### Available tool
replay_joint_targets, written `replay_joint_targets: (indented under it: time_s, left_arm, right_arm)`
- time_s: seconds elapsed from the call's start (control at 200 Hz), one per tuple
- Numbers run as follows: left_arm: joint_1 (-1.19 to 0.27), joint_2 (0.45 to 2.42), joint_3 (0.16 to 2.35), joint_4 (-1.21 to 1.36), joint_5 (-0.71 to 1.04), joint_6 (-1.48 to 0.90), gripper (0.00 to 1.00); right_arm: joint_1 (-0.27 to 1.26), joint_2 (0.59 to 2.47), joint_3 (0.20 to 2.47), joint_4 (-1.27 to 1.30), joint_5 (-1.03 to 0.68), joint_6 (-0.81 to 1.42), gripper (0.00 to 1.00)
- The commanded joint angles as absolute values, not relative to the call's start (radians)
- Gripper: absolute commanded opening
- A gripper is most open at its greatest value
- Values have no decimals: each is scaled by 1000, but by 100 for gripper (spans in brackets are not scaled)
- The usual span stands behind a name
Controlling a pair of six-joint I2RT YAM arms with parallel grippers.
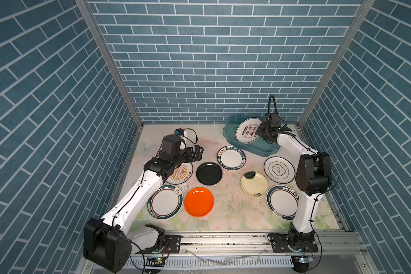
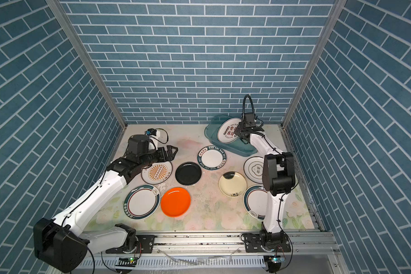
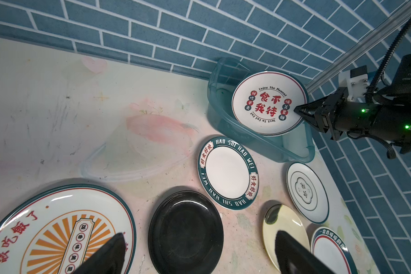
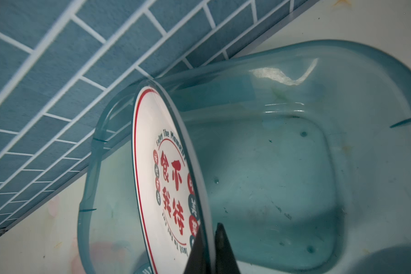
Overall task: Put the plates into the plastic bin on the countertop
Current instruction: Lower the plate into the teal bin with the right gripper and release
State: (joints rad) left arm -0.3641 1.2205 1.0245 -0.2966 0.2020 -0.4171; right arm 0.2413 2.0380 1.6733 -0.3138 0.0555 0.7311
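Observation:
The white plate will be released on the bare bottom of the teal plastic bin (image 1: 266, 149) (image 4: 282, 178) below my right gripper, after my right gripper moves down a little to it.
My right gripper (image 1: 259, 132) (image 4: 210, 227) is shut on the rim of a white plate with red characters (image 1: 247, 134) (image 4: 161, 180). It holds the plate tilted on edge over the teal plastic bin (image 1: 266, 149) (image 4: 282, 178) at the back right of the countertop (image 1: 223, 218). My left gripper (image 1: 199, 151) (image 3: 199, 234) hovers open and empty above the black plate (image 1: 209, 173) and the sunburst plate (image 1: 182, 174). Lying flat are the orange plate (image 1: 199, 202), the cream plate (image 1: 254, 184) and several white plates, one lettered HAO SHI (image 1: 231, 158).
Blue brick walls close in the back and both sides. A grey metal rail (image 1: 223, 239) runs along the front edge with both arm bases on it. My right arm's elbow (image 1: 313, 175) hangs over the white plates on the right.

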Motion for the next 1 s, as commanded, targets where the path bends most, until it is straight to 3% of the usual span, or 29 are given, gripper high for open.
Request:
replay_joint_targets:
  time_s: [0.0,0.27,0.355,0.495,0.62,0.745,0.995]
  left_arm:
    - [-364,1245,1056,-321,188,-391,100]
    - [-364,1272,1060,-318,198,-388,100]
    - [-363,1273,1058,-316,195,-388,100]
    - [-364,1276,1058,-313,195,-388,100]
    - [-364,1278,1058,-313,195,-395,100]
    - [-364,1280,1055,-316,189,-413,100]
    - [-363,1292,1049,-294,204,-454,99]
  right_arm:
    - [244,2070,1715,-281,33,765,0]
    - [234,2140,1761,-309,-32,787,0]
    - [235,2144,1767,-322,-39,769,27]
    - [232,2150,1778,-331,-72,747,54]
    - [229,2150,1802,-364,-82,732,70]
    - [223,2100,1802,-397,-81,695,76]
    - [189,1862,1712,-505,-75,627,79]
